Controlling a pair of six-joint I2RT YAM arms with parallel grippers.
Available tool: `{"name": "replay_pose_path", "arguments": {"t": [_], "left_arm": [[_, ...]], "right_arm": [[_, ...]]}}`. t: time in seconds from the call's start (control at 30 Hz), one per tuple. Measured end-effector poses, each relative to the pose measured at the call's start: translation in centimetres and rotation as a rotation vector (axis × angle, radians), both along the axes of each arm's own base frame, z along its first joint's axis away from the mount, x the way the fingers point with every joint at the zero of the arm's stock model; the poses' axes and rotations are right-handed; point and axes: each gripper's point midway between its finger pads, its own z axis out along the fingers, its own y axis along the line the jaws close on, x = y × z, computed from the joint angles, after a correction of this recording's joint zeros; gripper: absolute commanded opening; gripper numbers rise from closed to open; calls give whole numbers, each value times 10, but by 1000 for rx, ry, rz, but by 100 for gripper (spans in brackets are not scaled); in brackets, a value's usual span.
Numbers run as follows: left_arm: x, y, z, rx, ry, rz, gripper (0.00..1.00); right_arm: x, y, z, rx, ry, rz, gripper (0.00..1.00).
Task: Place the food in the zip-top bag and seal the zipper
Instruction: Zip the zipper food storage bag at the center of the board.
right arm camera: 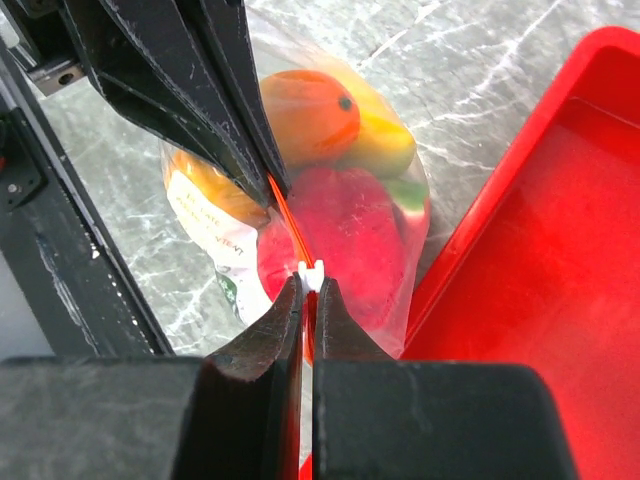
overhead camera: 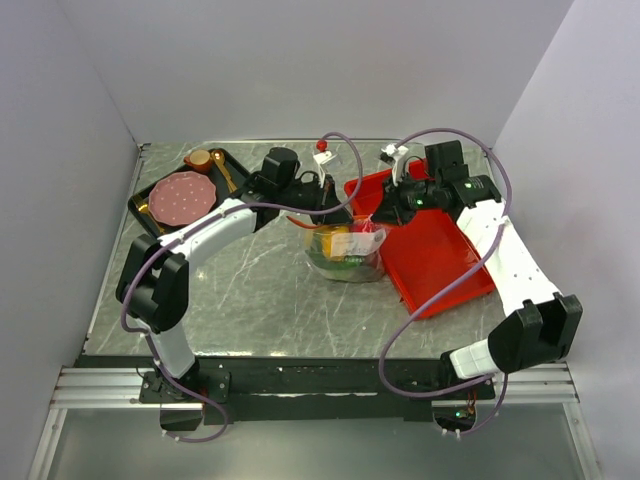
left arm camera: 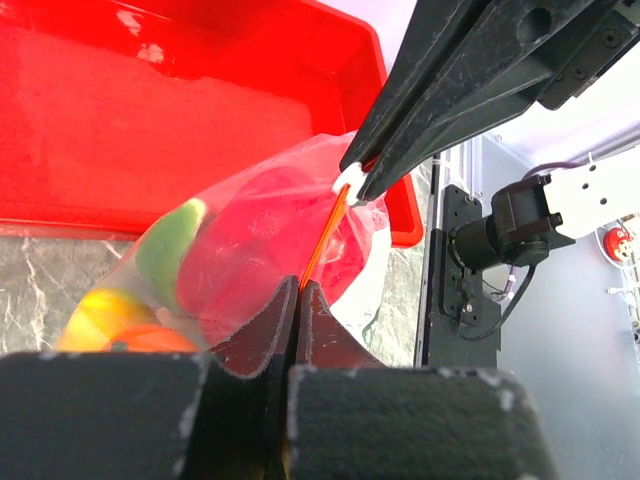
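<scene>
My right gripper moves away from my left gripper toward the red tray next, and the slider (right arm camera: 311, 272) will slip out of its shut fingers.
The clear zip-top bag (overhead camera: 345, 252) stands on the table with the toy food inside: an orange (right arm camera: 310, 115), a yellow fruit (right arm camera: 385, 145), a red piece (right arm camera: 345, 235) and a green bit (left arm camera: 170, 240). Its orange-red zipper (left arm camera: 320, 240) runs taut between both grippers. My left gripper (left arm camera: 298, 285) is shut on one end of the zipper strip. My right gripper (right arm camera: 311, 283) is shut on the small white slider (right arm camera: 311, 272) at the other end. In the top view the left gripper (overhead camera: 318, 205) and right gripper (overhead camera: 380, 215) meet above the bag.
A red rectangular tray (overhead camera: 440, 255) lies just right of the bag, touching it. A black tray (overhead camera: 160, 215) with a pink plate (overhead camera: 183, 197) and a small cup sits at the back left. Grey walls close in left, right and back.
</scene>
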Motion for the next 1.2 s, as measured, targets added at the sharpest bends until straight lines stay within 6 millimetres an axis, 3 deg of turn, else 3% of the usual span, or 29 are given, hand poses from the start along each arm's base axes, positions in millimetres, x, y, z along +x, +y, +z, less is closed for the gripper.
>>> {"name": "replay_pose_path", "arguments": {"t": [0.77, 0.83, 0.93, 1.03, 1.17, 1.2], "left_arm": [[7, 10, 0, -2, 30, 46, 1], [14, 19, -7, 21, 51, 80, 1], [44, 56, -25, 73, 99, 219, 1], [68, 85, -31, 95, 108, 325, 1], [69, 86, -32, 98, 109, 329, 1], [66, 82, -31, 95, 108, 316, 1]], "right_arm": [[-6, -20, 9, -72, -90, -59, 0], [-6, -32, 10, -110, -107, -92, 0], [-6, -71, 10, -187, -107, -210, 0], [-7, -85, 8, -229, -105, -254, 0], [-5, -87, 4, -243, -92, -259, 5], [-4, -86, 3, -242, -87, -261, 15]]}}
